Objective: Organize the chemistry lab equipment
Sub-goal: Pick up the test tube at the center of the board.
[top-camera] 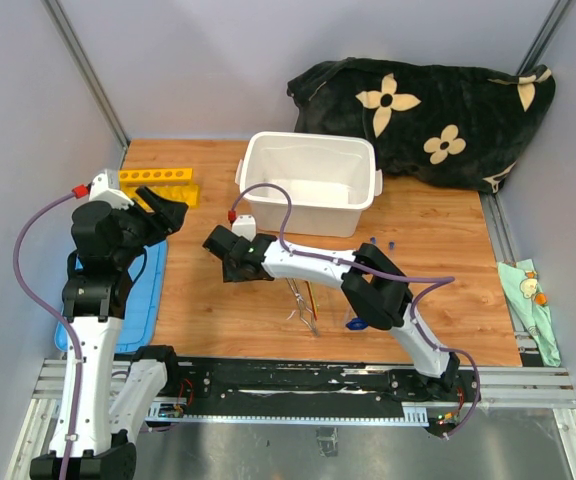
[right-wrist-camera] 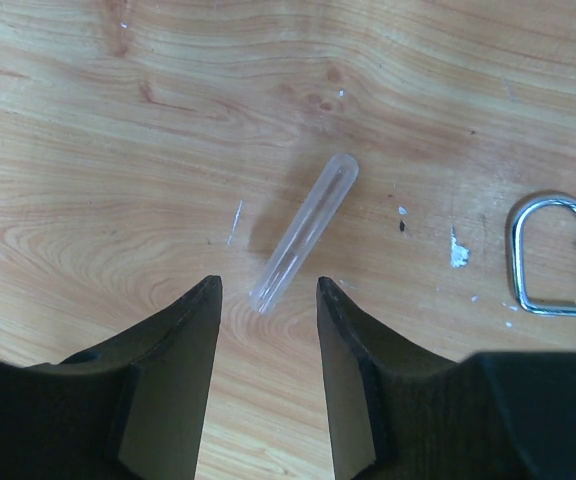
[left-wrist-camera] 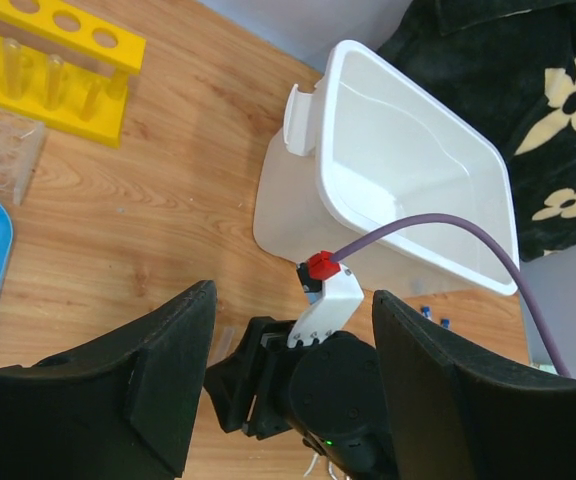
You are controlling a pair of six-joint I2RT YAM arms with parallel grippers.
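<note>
The glass tube's near end is below, and my right gripper will go down around it next.
A clear glass tube lies flat on the wooden table. Its near end sits just between the fingertips of my right gripper, which is open and low over the wood. My left gripper is open and holds nothing; it hangs above the table's left side, looking down on the right arm's wrist. The yellow holed rack stands at the back left. Metal tweezers and a thin red-orange tool lie near the middle. Two blue-capped tubes and a blue-based glass piece are mostly hidden by the right arm.
An empty white bin stands at the back centre. A black flowered blanket lies behind it. A blue lid rests at the left edge. A bent metal loop lies right of the tube. A green cloth hangs off the right side.
</note>
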